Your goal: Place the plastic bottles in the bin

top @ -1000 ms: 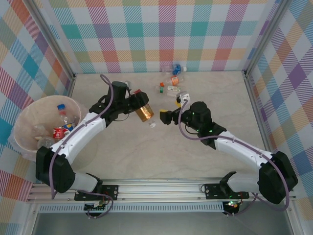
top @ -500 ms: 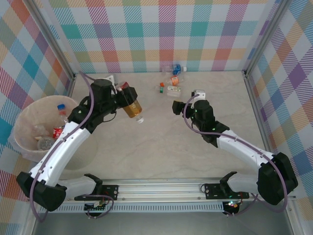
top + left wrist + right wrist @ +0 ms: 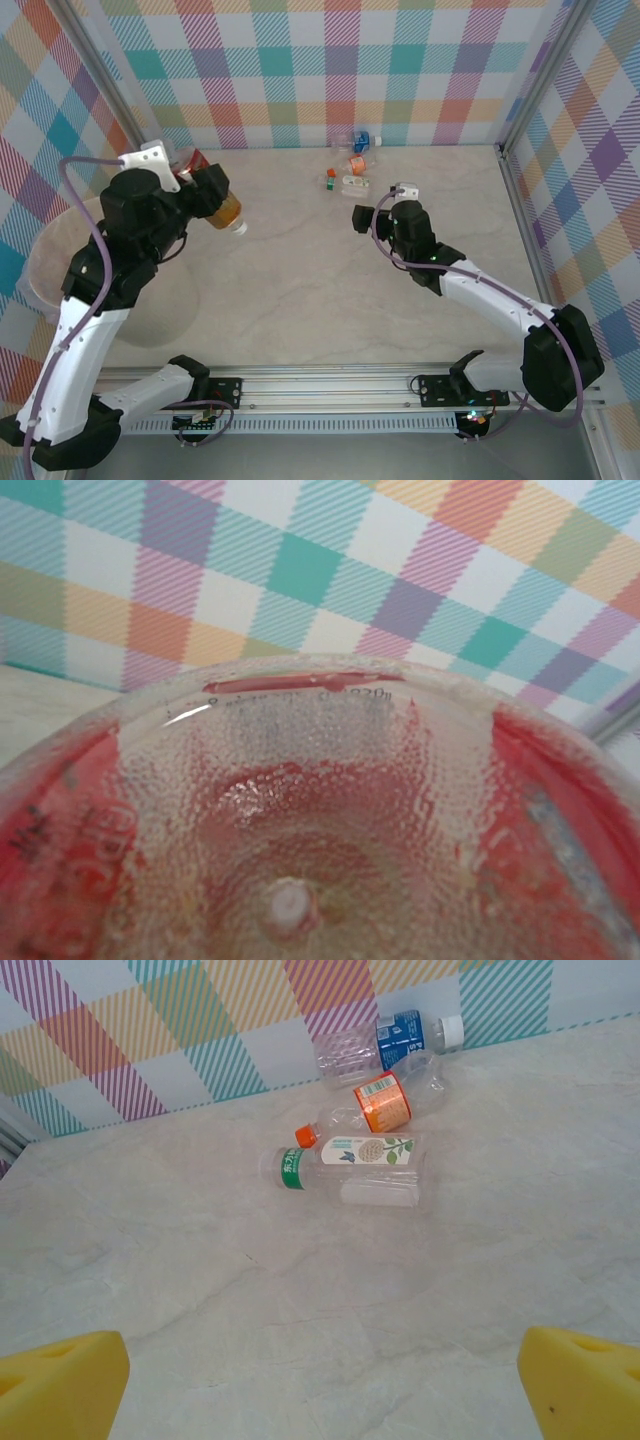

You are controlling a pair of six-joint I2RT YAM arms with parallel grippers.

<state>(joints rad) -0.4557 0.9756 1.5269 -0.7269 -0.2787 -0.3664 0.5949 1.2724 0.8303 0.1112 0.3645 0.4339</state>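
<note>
Next, the left gripper swings sideways over the bin's opening (image 3: pixel 60 242) and releases the amber bottle there, since it still hangs outside the pale pink bin's rim.
My left gripper (image 3: pixel 205 190) is raised at the left and shut on a plastic bottle (image 3: pixel 222 207) with an amber body, a red label and a white cap. The left wrist view looks into that bottle's dimpled clear base (image 3: pixel 290 880), with red label at both sides. The pale pink bin (image 3: pixel 40 285) is mostly hidden under the left arm. My right gripper (image 3: pixel 382 200) is open over bare table, its yellow pads (image 3: pixel 60 1385) spread wide. Beyond it lie several bottles: blue-labelled (image 3: pixel 400 1032), orange-labelled (image 3: pixel 385 1100), white-labelled (image 3: pixel 365 1150) and green-banded (image 3: pixel 345 1180).
The bottle cluster (image 3: pixel 348 165) lies close to the checked back wall. Metal frame posts (image 3: pixel 520 210) run along the table's right side. The rail (image 3: pixel 330 395) with the arm bases lines the near edge.
The left arm has lifted and swung left with the amber bottle, and now covers the bin. The right gripper moved back toward the far bottles, then held still.
</note>
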